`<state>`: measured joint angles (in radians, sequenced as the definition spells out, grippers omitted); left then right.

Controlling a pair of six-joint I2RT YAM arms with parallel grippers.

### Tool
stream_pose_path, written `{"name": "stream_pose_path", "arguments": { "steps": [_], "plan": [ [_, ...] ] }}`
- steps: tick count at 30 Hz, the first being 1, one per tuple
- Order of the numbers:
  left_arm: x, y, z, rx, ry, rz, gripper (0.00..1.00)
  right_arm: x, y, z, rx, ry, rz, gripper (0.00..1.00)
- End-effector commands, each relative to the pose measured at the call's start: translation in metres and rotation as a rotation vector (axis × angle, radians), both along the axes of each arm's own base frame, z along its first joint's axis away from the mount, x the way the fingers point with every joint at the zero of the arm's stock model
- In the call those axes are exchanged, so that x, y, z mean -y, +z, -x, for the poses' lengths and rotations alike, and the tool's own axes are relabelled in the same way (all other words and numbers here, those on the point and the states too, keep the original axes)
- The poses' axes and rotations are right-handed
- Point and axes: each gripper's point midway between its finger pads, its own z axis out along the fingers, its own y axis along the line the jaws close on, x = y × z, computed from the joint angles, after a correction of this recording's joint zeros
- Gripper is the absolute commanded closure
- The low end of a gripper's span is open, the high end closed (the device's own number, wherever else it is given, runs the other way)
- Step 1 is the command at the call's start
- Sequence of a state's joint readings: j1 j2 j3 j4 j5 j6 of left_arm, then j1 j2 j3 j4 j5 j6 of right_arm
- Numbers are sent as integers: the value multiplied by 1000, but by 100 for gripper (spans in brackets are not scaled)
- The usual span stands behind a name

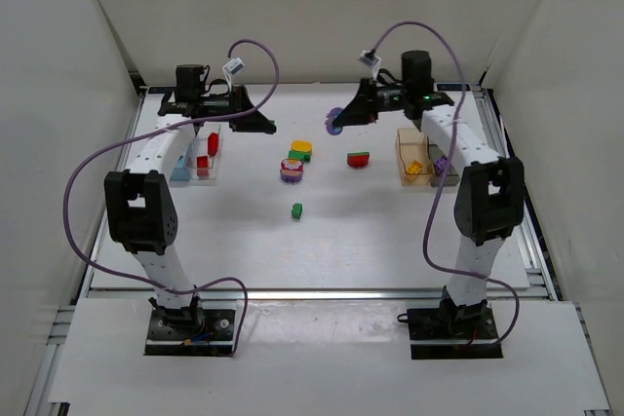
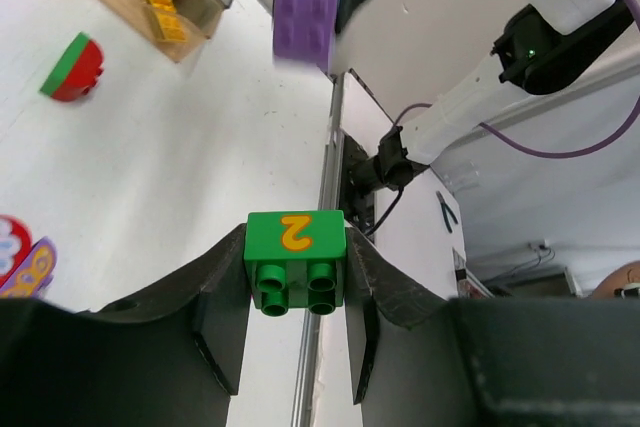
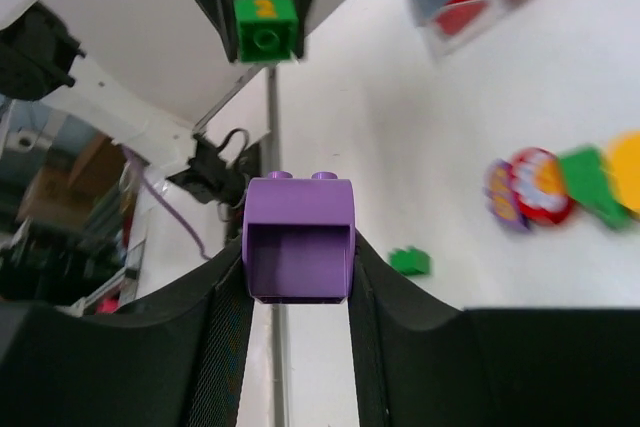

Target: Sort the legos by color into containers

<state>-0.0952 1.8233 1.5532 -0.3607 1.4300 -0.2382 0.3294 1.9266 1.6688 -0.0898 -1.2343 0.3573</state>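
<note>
My right gripper should swing past the amber bin next and then tilt downward over the dark grey bin [image 1: 447, 170], which already has a purple brick in it.
My left gripper [image 1: 265, 126] is shut on a green brick [image 2: 295, 259] marked with a yellow 2 and holds it above the table's back left. My right gripper [image 1: 338, 121] is shut on a purple brick [image 3: 298, 237], held in the air facing the left one. Each brick also shows in the other wrist view: the purple one [image 2: 308, 7] and the green one [image 3: 265, 27]. A blue bin [image 1: 182, 161] and a clear bin [image 1: 207, 157] holding red bricks stand at the left. An amber bin [image 1: 413, 153] holding a yellow brick [image 1: 415, 169] and a dark grey bin [image 1: 447, 170] stand at the right.
Loose bricks lie mid-table: a yellow one [image 1: 301, 147], a green one [image 1: 296, 156], a purple-and-red stack [image 1: 291, 171], a red-and-green brick [image 1: 359, 159] and a small green brick [image 1: 296, 209]. White walls enclose the table on three sides.
</note>
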Motion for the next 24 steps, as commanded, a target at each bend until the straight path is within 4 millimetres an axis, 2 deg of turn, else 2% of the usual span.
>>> {"name": "stream_pose_path", "arguments": {
  "steps": [1,4,5,6,7,9,10,11,12,13,14,15,16,18,19,22,24],
  "plan": [
    [-11,24,13,71,-5,24,90,45,23,-7,104,-81,-4,100],
    [-13,19,8,60,26,0,90,72,15,-15,94,-152,27,100],
    [-12,13,13,-10,31,-18,90,80,14,-18,137,-179,45,100],
    [-11,15,11,-5,40,-40,90,91,10,-20,123,-210,66,100],
    [-8,-7,14,6,54,-130,90,100,7,-23,162,-251,98,100],
    [-3,-18,18,38,62,-237,90,121,0,-28,182,-310,144,100],
    [-6,-35,15,99,90,-356,90,130,-6,-33,193,-356,187,100],
    [-4,-42,20,99,85,-402,90,139,-5,-33,237,-379,214,100],
    [2,-50,29,100,61,-418,90,152,-14,-32,222,-408,248,100],
    [1,-55,28,87,86,-447,90,163,-21,-36,239,-457,309,100],
    [1,-54,29,96,109,-457,90,171,-24,-37,276,-487,359,100],
    [1,-61,27,94,121,-454,90,177,-35,-35,268,-504,401,100],
    [-1,-63,24,88,152,-477,90,205,-45,-44,270,-595,482,100],
    [-1,-62,20,112,174,-482,90,234,-64,-50,272,-708,627,100],
    [-1,-62,19,115,179,-483,90,247,-68,-53,276,-749,668,100],
    [-2,-60,12,120,198,-494,90,274,-83,-57,270,-825,773,100],
    [-3,-64,8,106,211,-510,90,285,-95,-61,259,-843,830,100]
  ]
}}
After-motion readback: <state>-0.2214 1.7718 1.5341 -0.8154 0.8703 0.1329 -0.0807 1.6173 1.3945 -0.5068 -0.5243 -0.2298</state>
